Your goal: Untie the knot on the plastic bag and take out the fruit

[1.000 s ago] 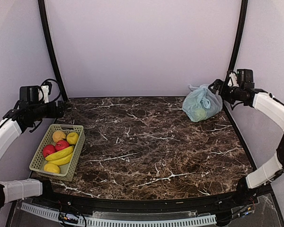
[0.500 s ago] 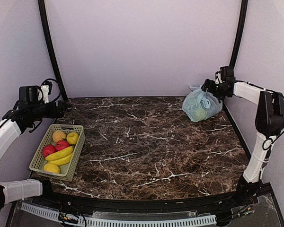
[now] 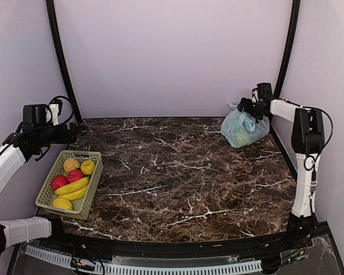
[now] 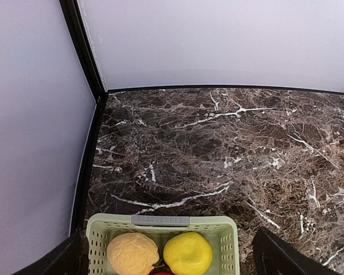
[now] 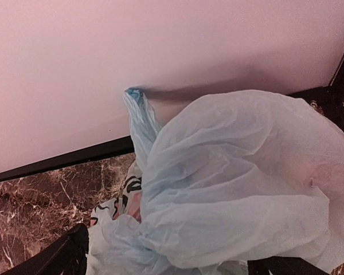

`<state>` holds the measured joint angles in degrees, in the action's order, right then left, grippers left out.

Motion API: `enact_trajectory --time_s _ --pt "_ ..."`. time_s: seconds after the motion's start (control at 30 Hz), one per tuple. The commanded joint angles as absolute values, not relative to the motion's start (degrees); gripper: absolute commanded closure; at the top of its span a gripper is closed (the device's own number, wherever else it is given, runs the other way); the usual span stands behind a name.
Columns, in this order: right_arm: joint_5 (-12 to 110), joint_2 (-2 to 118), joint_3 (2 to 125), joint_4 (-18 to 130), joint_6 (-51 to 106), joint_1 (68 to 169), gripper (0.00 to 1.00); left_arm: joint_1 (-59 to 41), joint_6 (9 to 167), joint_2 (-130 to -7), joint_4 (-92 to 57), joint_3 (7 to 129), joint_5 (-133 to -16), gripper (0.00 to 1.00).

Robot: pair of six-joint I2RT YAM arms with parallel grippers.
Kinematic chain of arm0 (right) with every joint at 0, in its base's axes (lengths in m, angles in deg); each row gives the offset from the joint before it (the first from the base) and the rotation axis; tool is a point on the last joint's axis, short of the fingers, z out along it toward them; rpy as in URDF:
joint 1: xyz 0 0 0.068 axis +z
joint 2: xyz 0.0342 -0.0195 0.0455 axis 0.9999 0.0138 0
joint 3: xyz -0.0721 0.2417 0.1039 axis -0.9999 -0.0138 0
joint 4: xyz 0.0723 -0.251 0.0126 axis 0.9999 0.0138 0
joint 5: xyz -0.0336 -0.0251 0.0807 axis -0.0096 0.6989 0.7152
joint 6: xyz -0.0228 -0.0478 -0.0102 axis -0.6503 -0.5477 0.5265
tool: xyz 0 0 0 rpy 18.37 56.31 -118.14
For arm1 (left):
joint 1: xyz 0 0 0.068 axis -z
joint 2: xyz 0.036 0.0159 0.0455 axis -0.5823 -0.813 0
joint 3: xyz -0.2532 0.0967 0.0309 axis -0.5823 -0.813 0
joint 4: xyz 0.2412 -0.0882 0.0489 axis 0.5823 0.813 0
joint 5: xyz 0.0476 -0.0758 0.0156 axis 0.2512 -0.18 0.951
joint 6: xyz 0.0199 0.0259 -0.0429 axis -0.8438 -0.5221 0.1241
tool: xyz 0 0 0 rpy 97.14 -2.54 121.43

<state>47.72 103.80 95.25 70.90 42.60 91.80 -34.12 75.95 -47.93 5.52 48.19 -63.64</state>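
The bag's bunched plastic already stands between my open fingers, so my right gripper will next lower a little deeper onto the bag's top (image 3: 249, 113) (image 5: 174, 252) and close there.
The pale blue-green plastic bag (image 3: 243, 129) sits closed at the table's far right corner. A green fruit (image 3: 241, 137) shows through it. In the right wrist view the bag (image 5: 235, 189) fills the lower right of the frame, with a twisted handle tail (image 5: 137, 117) sticking up and a dark printed pattern (image 5: 134, 204) showing at the bag's lower left. I cannot make out the knot itself among the folds. My right gripper (image 3: 245, 106) is at the bag's top; it (image 5: 172, 263) is open, with the bag's bunched plastic between its fingers. My left gripper (image 3: 74, 133) hangs open and empty over the basket's far end (image 4: 172, 255).
A pale green basket (image 3: 46, 192) at the left holds bananas (image 3: 73, 189), red apples (image 3: 67, 179) and yellow and orange fruit (image 4: 187, 254). The back wall and a black corner post (image 3: 284, 57) stand right behind the bag. The right arm's upper link (image 3: 307, 166) runs along the table's right edge.
The right arm has folded in and its gripper has moved left, up to the bag's top. The bag, the left arm and the basket have not moved.
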Motion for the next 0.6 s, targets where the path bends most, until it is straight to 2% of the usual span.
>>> enact_trajectory --time_s 0.0,0.13,0.3,0.4,0.47,0.57 --pt "47.3 107.8 100.3 71.2 42.1 91.4 0.08 -34.4 74.8 -48.4 7.3 47.6 -62.8 0.01" --pt "46.7 109.9 101.7 71.2 42.5 90.7 0.16 -34.4 74.7 -48.8 7.4 47.6 -62.7 0.01" --pt "47.3 110.3 101.7 71.1 42.5 90.0 0.3 -34.4 74.8 -49.1 7.3 47.6 -63.1 0.01" --pt "48.7 109.6 101.1 70.5 41.9 89.8 0.45 -34.4 74.7 -49.2 7.3 47.5 -63.1 0.01" --pt "49.8 108.7 100.1 69.7 41.6 89.8 0.61 -34.4 74.7 -49.2 7.2 47.4 -62.9 0.01" --pt "50.5 107.1 97.9 68.0 41.6 89.7 0.77 -34.4 74.7 -49.3 7.2 47.4 -62.9 0.01"
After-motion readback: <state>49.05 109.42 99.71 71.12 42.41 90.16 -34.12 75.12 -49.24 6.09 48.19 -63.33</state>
